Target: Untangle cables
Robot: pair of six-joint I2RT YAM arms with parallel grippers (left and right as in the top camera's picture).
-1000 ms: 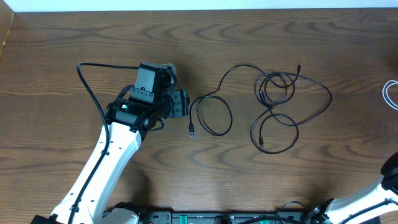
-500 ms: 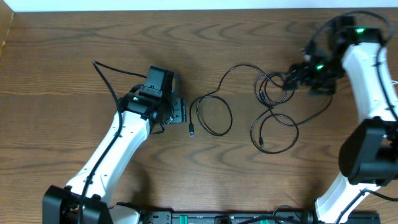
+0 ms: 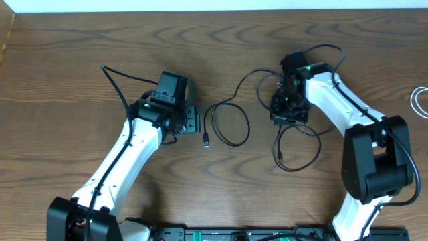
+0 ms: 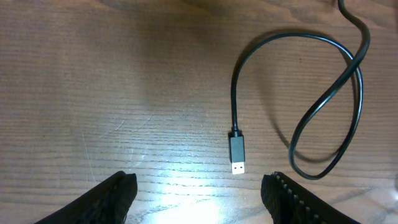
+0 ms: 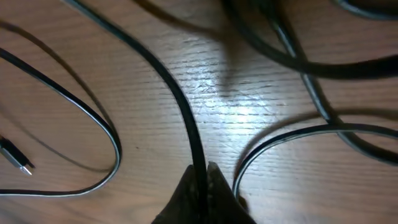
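Other loops crowd the piece of black cable, so my right gripper should lift to the right in the overhead view and release it over bare wood by the white cord loop.
The cables lie as black loops mid-table, knotted into a tangle (image 3: 313,132) at the right. A free loop runs left and ends in a USB plug (image 3: 206,140). My right gripper (image 3: 287,114) sits low over the tangle. In the right wrist view it (image 5: 202,171) is shut on a black cable (image 5: 177,93), which runs up and left from between its tips. Thin loops (image 5: 93,124) with a silvery sheen lie on either side. My left gripper (image 3: 192,122) is just left of the plug. Its (image 4: 199,186) fingers (image 4: 118,193) stand open, the plug (image 4: 237,152) just ahead between them, untouched.
A white cord loop (image 3: 419,100) lies at the table's right edge. Thick black cords run along both arms. The table's far edge (image 3: 214,10) runs across the top of the overhead view.
My right arm came in from the far right onto the tangle and shut on the black cable. The left arm shifted slightly right, then held still, open.
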